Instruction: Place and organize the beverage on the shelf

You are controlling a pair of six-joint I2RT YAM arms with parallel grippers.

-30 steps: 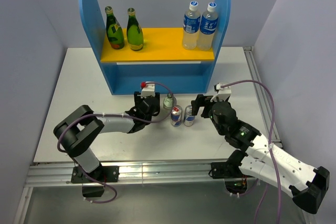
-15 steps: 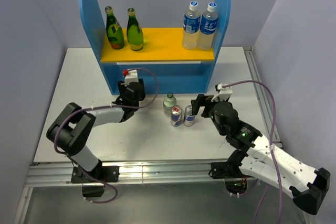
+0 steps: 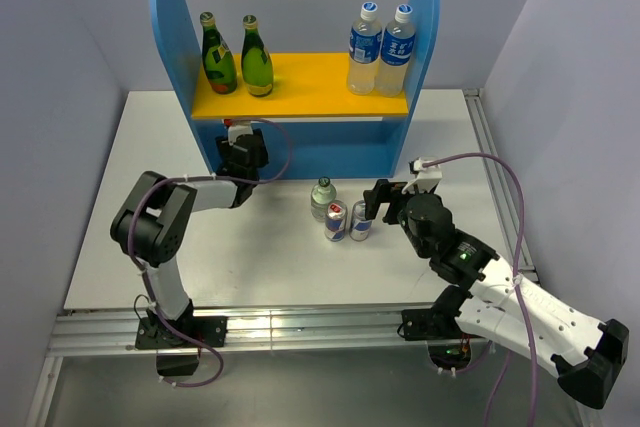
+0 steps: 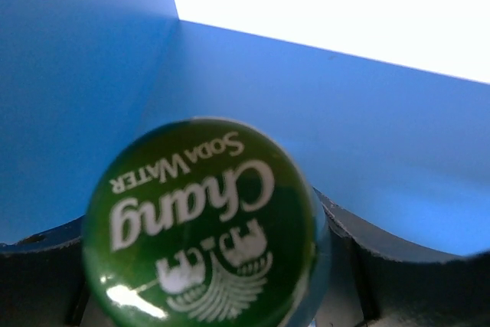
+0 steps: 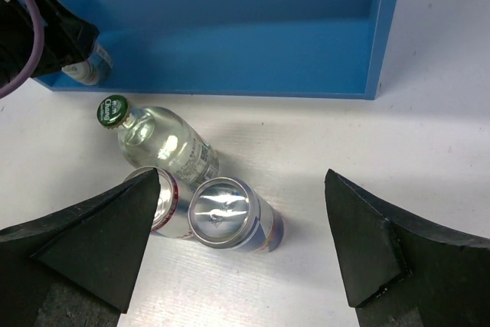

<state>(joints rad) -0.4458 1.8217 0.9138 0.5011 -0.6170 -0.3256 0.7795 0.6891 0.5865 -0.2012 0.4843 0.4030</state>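
Next, my left gripper needs to carry the short clear bottle outward from the front edge of the shelf's lower level, under the yellow board (image 3: 310, 82) beside the side panel.
My left gripper (image 3: 240, 155) is shut on a short clear bottle with a green "Chang Soda Water" cap (image 4: 203, 220). It holds the bottle at the left end of the blue shelf's (image 3: 300, 152) lower level, close to the side panel (image 4: 76, 97). The other short clear bottle (image 3: 321, 197) stands in front of the shelf, close beside two silver-and-blue cans (image 3: 336, 220) (image 3: 361, 219). Two dark green bottles (image 3: 218, 55) (image 3: 256, 59) stand on the yellow board (image 3: 310, 82). My right gripper (image 5: 241, 243) is open and empty, just right of the near can (image 5: 226, 212).
Two taller clear bottles with blue labels (image 3: 365, 50) (image 3: 397, 52) stand at the right end of the yellow board. The shelf's right side panel (image 5: 387, 28) reaches the table right of the cans. A metal rail (image 3: 490, 167) runs along the table's right edge.
My left gripper has carried a short clear bottle from beside the cans back and left into the left end of the shelf's lower level. The right arm has not moved.
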